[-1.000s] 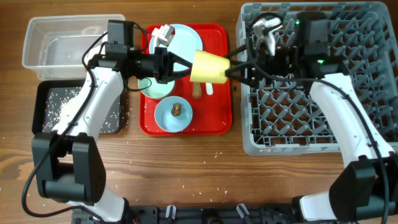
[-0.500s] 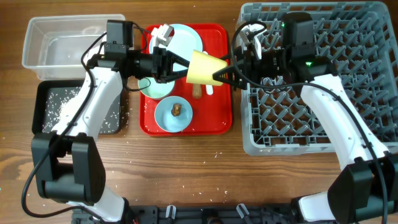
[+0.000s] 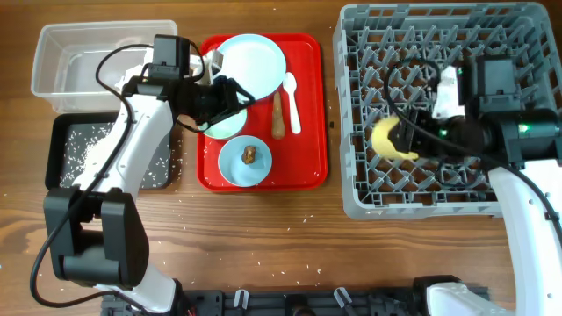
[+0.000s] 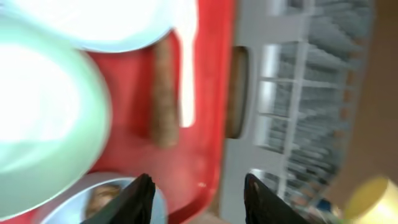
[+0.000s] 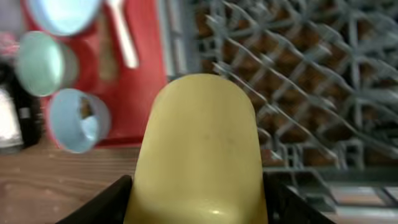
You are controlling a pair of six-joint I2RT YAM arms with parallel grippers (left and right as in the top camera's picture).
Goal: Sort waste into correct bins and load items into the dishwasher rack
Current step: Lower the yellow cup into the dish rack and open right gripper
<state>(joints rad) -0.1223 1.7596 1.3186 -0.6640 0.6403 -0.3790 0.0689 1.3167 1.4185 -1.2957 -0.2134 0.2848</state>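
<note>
The cup goes down and back into the rack's near corner (image 3: 378, 185) by the red tray next with my right gripper, because the slots there stand empty.
My right gripper (image 3: 399, 139) is shut on the small yellow cup (image 3: 385, 140) and holds it on its side over the left part of the grey dishwasher rack (image 3: 439, 189). In the right wrist view the cup (image 5: 199, 137) fills the space between the fingers (image 5: 106, 202). My left gripper (image 3: 233, 95) is open and empty over the red tray, beside the pale green bowl (image 3: 218, 127); its fingers (image 4: 140, 199) show apart. The pale blue plate (image 3: 255, 57), white spoon (image 3: 292, 98), brown stick (image 3: 278, 114) and pale blue bowl (image 3: 239, 168) holding the brown lump (image 3: 250, 154) lie on the tray.
The flat red tray (image 3: 307, 167) sits between the bins and the rack. The clear tub (image 3: 61, 57) stands at the back left, with the black tray (image 3: 66, 167) of rice grains in front of it. Loose grains dot the wood.
The cup was between both grippers above the tray. Now the left gripper has let go and drawn back left, and the right gripper has carried the cup rightward over the rack.
</note>
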